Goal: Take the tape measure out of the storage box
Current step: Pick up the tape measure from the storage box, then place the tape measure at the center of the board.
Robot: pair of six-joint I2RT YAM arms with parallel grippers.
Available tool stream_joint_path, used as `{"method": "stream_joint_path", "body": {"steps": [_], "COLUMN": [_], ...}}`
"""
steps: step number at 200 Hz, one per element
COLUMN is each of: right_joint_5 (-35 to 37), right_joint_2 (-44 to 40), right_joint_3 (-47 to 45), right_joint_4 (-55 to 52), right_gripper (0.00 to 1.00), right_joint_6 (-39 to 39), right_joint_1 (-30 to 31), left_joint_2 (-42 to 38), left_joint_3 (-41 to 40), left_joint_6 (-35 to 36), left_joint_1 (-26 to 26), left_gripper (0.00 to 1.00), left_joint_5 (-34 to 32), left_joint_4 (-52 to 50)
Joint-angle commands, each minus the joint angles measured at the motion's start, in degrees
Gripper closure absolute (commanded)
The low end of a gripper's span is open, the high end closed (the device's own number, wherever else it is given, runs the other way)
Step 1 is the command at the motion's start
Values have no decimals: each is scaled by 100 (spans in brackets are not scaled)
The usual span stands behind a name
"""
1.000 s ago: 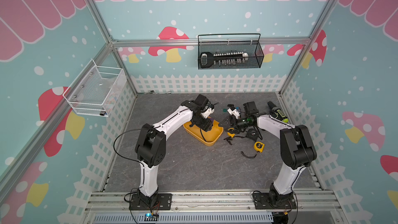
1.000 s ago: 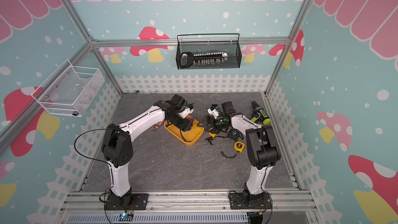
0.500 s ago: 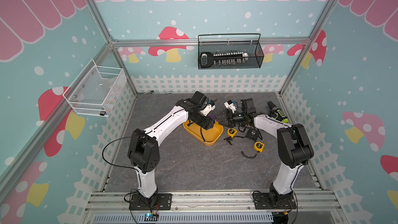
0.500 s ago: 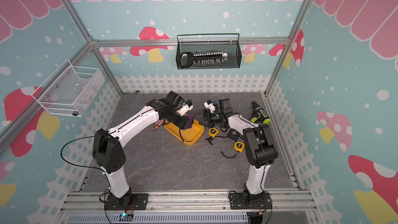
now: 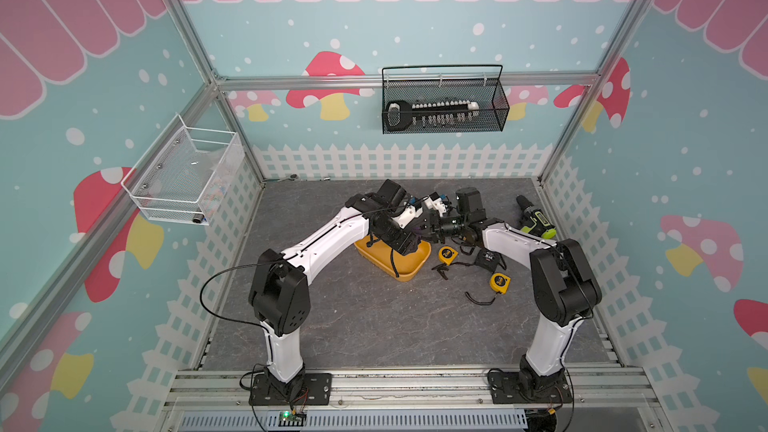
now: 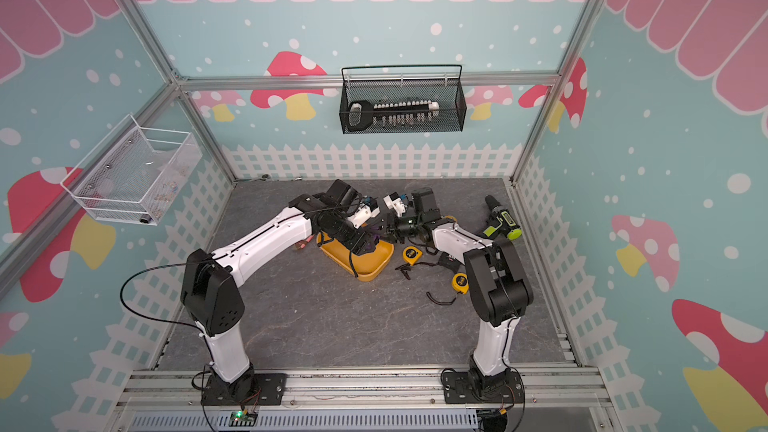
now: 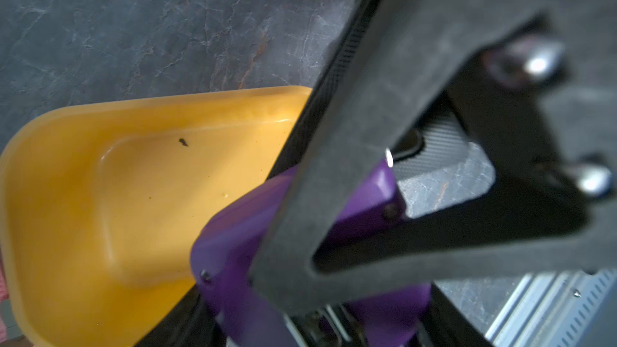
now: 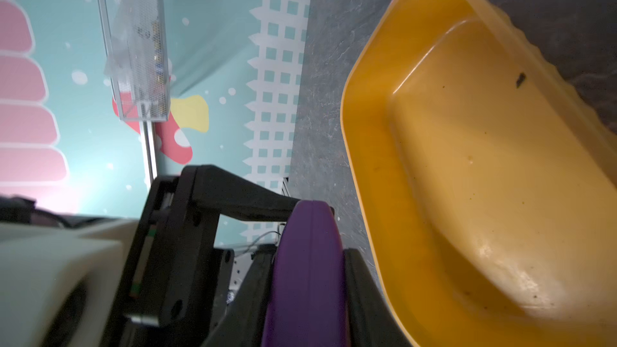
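The tape measure in my right gripper goes outward and down next and gets released, since bare floor (image 8: 597,67) beside the box lies outward of and below that gripper.
A purple tape measure (image 5: 417,231) (image 6: 377,231) hangs just above the right end of the yellow-orange storage box (image 5: 409,270) (image 6: 365,272), between both grippers. My right gripper (image 8: 309,255) (image 5: 424,231) is shut on its flat sides, and the purple body (image 8: 307,278) fills the gap between its fingers. My left gripper (image 7: 350,195) (image 5: 409,238) straddles the tape measure (image 7: 240,235) across its width. Whether its fingers still press on it is hidden by the right finger. The box floor (image 7: 150,178) (image 8: 500,161) lies bare.
On the floor right of the box lie two yellow tape measures (image 5: 448,254) (image 5: 500,283) and a black one (image 5: 487,258) with loose straps. A green drill (image 5: 536,218) lies at the back right. A black mesh basket (image 5: 442,105) and a white one (image 5: 187,176) hang on the walls.
My right gripper swung left from the floor tape measures to the left gripper and closed on the purple tape measure. The left arm shifted a little.
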Motion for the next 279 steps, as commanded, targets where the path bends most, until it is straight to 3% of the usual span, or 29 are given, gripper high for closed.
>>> {"method": "stream_joint_path", "body": {"steps": [1,25,58,102,137,184,209,238,279], "right_joint_5": [6,33,66,176,812,1138,1452,2011,2565], "right_joint_2": [-12,-6,342,2165,3307,3585,3339,2776,2543], "right_joint_3": [-81,40,632,3305,5068,5083,4595,3843,3854], "right_joint_4": [144,-71,-602,-2602,-4149,-4381,-4430,-4253,-4661], "right_gripper": [83,85,85,84,83,80,79,65,16], "right_joint_6": [-80,-223,-667,-1870,-2723,-3012,-3056,-3175,-3634], "right_joint_1": [-22,-295,-1062,-1480,-1452,-1283,-1070,-898,-898], "left_joint_2": [-142,-467,-1114,-1280,-1481,-1509,-1352,-1087,-568], "left_joint_3": [215,107,-416,-1178,-1937,-2428,-2405,-2379,-2079], "left_joint_6": [-4,-305,-944,-1528,-1888,-2147,-2171,-2216,-2376], "left_joint_1": [29,195,713,1178,1275,1291,1280,1249,1240], "left_gripper": [16,1,1,1,1,1,1,1,1], "left_joint_5": [-61,-276,-421,-1264,-1409,-1283,-1098,-1014,-969], "left_joint_4": [169,411,1034,865,776,781,782,783,766]}}
